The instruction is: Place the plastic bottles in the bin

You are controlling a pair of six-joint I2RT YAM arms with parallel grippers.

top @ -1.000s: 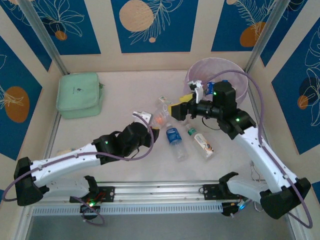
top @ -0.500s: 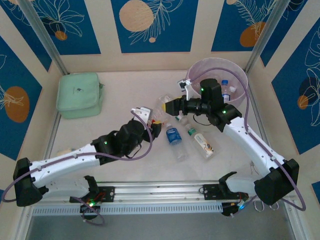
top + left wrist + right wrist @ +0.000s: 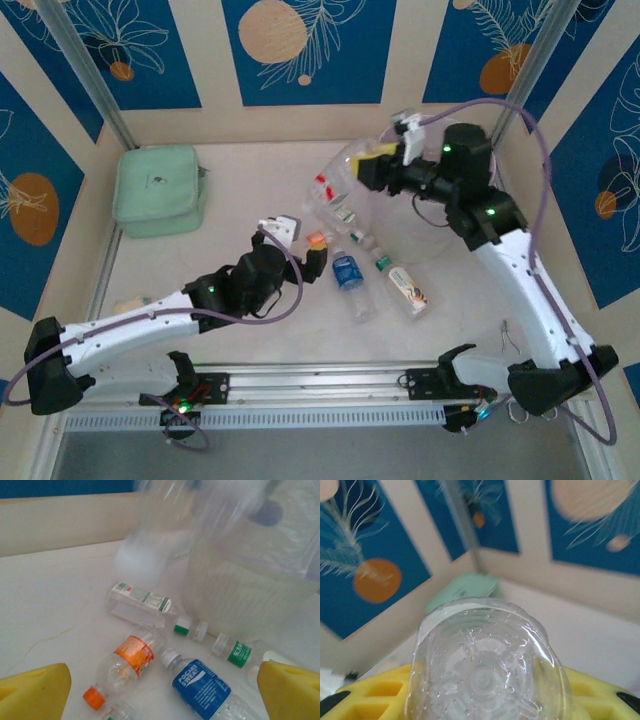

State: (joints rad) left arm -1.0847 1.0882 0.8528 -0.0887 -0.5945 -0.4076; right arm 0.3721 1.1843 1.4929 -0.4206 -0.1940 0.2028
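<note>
The bottle in the right gripper still points past the bin's rim, so the gripper will next turn and swing over the bin's opening [image 3: 430, 143], which lies beside it under its arm, and let go of the bottle.
My right gripper [image 3: 365, 170] is raised beside the bin and shut on a clear plastic bottle [image 3: 487, 680], whose base fills the gap between the yellow fingers [image 3: 365, 695]. The translucent bin [image 3: 425, 240] stands at the back right and looks blurred [image 3: 250, 595]. My left gripper [image 3: 312, 250] hangs low over the table, open wide [image 3: 162, 695]. Between and ahead of its fingers lies an orange-labelled bottle [image 3: 127, 660]. Next to that lie a blue-labelled bottle [image 3: 205, 687] [image 3: 348, 272], a green-labelled one [image 3: 235, 650] and a white-and-green-labelled one [image 3: 142, 597].
A mint-green pouch [image 3: 158, 190] sits at the back left [image 3: 465, 590]. Another bottle with a white and orange label [image 3: 408, 288] lies right of the blue one. Patterned walls close the table on three sides.
The right gripper closed on a clear bottle and swung up and back beside the bin. The left jaws opened wide over the orange-labelled bottle. The bin now looks shifted and blurred.
</note>
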